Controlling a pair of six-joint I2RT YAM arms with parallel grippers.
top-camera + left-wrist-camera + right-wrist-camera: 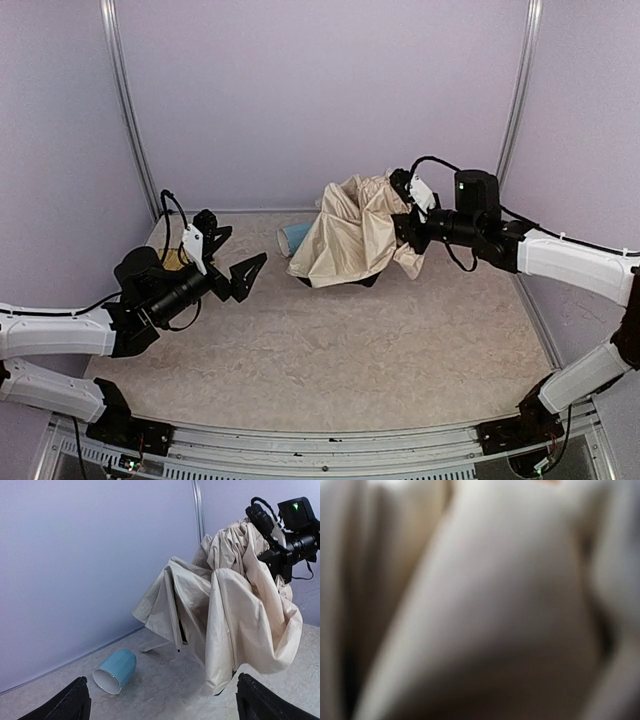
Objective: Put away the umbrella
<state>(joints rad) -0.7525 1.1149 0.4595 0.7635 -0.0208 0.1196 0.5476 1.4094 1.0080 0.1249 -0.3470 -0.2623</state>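
Note:
My right gripper will next move back and down to let go of the umbrella (345,235) on the bare middle of the tabletop, since the space there is clear.
The umbrella (345,235) is a loose heap of cream-beige fabric at the back middle of the table. Its upper right side is lifted, and the folds hang clear of the tabletop with black lining showing underneath. My right gripper (402,212) is pushed into that raised side and shut on the umbrella (230,605); its fingertips are buried in the cloth. The right wrist view shows only blurred beige fabric (495,605). My left gripper (232,250) hovers open and empty at the left, pointing toward the umbrella, well short of it.
A light-blue mug (293,237) lies on its side just left of the umbrella, its mouth toward my left gripper (165,702). A bit of yellow woven tray (176,261) shows behind the left arm. Lilac walls enclose the table on three sides.

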